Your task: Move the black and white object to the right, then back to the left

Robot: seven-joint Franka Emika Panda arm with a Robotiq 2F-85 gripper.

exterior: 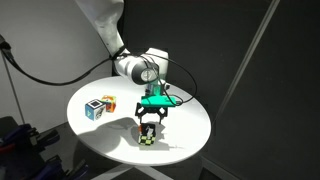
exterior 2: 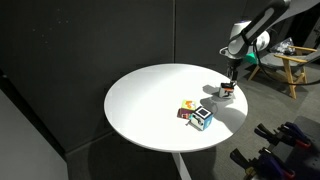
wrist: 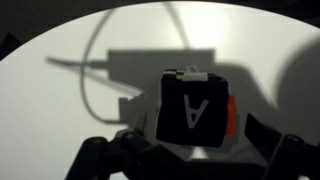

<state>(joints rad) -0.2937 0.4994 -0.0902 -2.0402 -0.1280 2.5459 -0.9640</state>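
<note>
The block stands below, between the wide-open fingers. Next, my gripper moves down over the black and white object [exterior: 147, 133] [wrist: 194, 112] and closes on both sides.
The black and white object [exterior: 148, 137] stands on the round white table [exterior: 105, 135], near its edge. In the wrist view this blocky object [wrist: 195, 108] shows a dark face with a pale letter A, a red side and a hint of green on top. My gripper [exterior: 149, 128] hangs straight over it, open, with one finger on each side. In the wrist view the gripper [wrist: 195, 152] has its dark fingers [wrist: 283, 152] well apart from the block's sides. From the far side, an exterior view shows the gripper [exterior 2: 229, 86] down at the object [exterior 2: 226, 93].
A blue cube with a white face [exterior: 96, 109] and a small orange-red piece [exterior: 110, 102] sit together elsewhere on the table, also seen in an exterior view as the cube [exterior 2: 202, 118] and the piece [exterior 2: 187, 111]. Black wall panels surround the table. A cable's shadow [wrist: 100, 70] crosses the tabletop.
</note>
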